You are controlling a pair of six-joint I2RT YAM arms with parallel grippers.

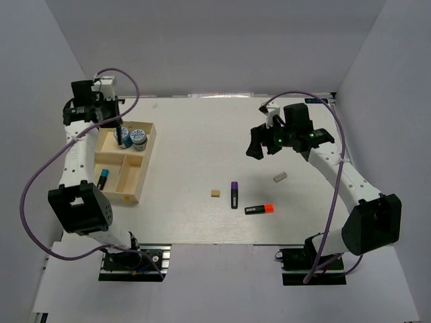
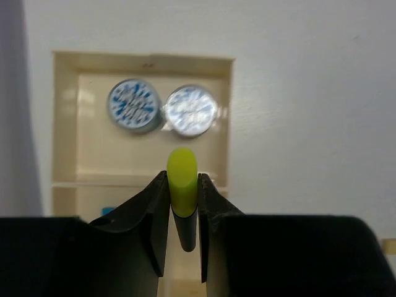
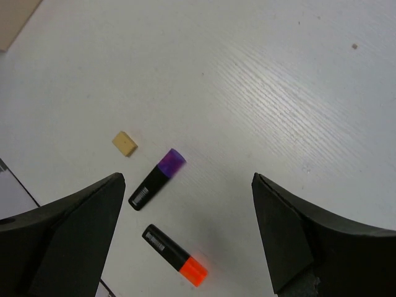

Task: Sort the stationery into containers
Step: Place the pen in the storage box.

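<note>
I will next move my left gripper back and down to the tray's bottom beside the blue-capped highlighter (image 1: 104,178), since it lies in a near tray section, and release the yellow-capped one.
My left gripper (image 1: 120,136) hangs over the far compartment of the light-wood tray (image 1: 149,152), shut on the yellow-capped highlighter (image 2: 182,176), cap pointing up. Two blue-and-white tubs (image 2: 132,105) (image 2: 192,110) lie side by side in that compartment. A blue-capped highlighter (image 1: 104,178) lies in a near compartment. My right gripper (image 1: 266,145) is open and empty, high above the purple-capped highlighter (image 3: 158,178), the orange-capped highlighter (image 3: 175,255) and a tan eraser (image 3: 124,143). A grey eraser (image 1: 281,177) lies further right on the table.
The tray stands at the table's left side, next to the left arm. The purple highlighter (image 1: 234,194), orange highlighter (image 1: 259,209) and tan eraser (image 1: 215,194) lie near the table's front middle. White walls enclose the table on three sides.
</note>
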